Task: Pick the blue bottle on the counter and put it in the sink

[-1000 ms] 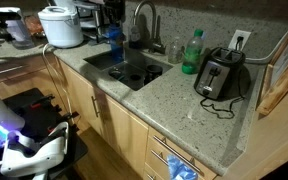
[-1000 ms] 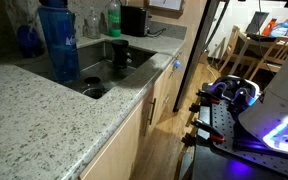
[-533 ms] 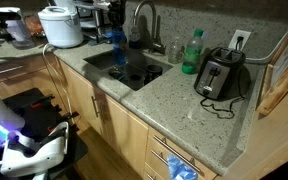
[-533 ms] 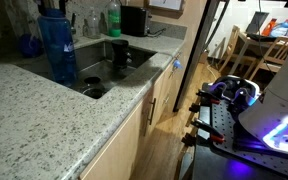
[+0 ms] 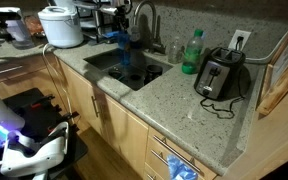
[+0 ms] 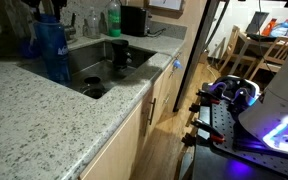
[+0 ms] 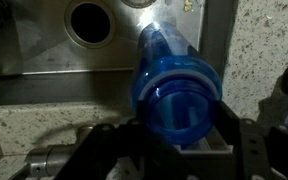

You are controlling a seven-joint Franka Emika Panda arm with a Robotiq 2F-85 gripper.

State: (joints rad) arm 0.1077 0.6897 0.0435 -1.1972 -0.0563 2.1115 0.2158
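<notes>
My gripper eases slightly back from the faucet ledge and down next, then releases the blue bottle there, since the sink's bottom lies below my gripper.
The tall blue bottle (image 5: 124, 52) hangs upright over the dark sink (image 5: 101, 60), left of the curved faucet (image 5: 144, 18). My gripper (image 5: 121, 33) is shut on its upper part. An exterior view shows the blue bottle (image 6: 52, 52) held by the gripper (image 6: 47, 12) above the sink (image 6: 89, 66), just past the granite counter (image 6: 44, 120). In the wrist view the blue bottle (image 7: 174, 85) sits between my gripper's (image 7: 179, 138) fingers. It points down at the sink (image 7: 34, 45) floor, near the drain (image 7: 91, 22).
A white cooker (image 5: 61, 25) stands left of the sink. A green bottle (image 5: 192, 50) and a black toaster (image 5: 221, 72) stand to its right. A black object (image 6: 117, 55) sits in the basin. A shorter blue bottle (image 6: 26, 46) stands behind the held one.
The gripper has lowered the blue bottle a little over the sink basin and shifted it slightly toward the faucet. Nothing else has moved.
</notes>
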